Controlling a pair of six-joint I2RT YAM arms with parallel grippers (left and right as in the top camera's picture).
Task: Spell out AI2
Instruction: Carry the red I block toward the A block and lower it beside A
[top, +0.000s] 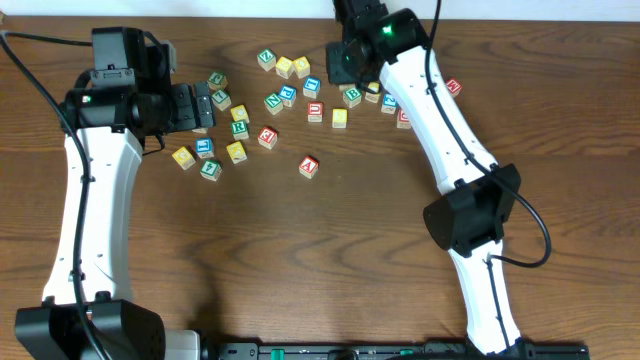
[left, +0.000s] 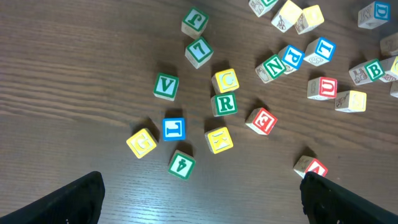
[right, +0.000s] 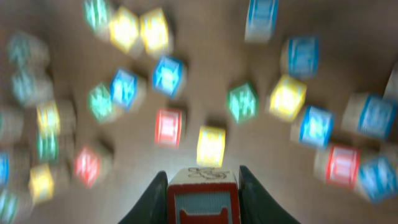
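The right gripper draws back and down to the clear tabletop beside the "A" cube next, to release the red-framed cube there.
The red "A" cube lies alone on the table, below the scattered pile; in the left wrist view the "A" cube sits just ahead of my left gripper's right finger. My left gripper is open and holds nothing. My right gripper is shut on a red-framed cube, raised above the pile. Its red letter is cut off by the frame edge, so I cannot read it. In the overhead view the right gripper hides that cube. I cannot pick out the "2" cube.
Many lettered cubes are scattered across the far middle of the table: green "V", green "R", blue "L", green "4", red "E", yellow cubes. The right wrist view is motion-blurred.
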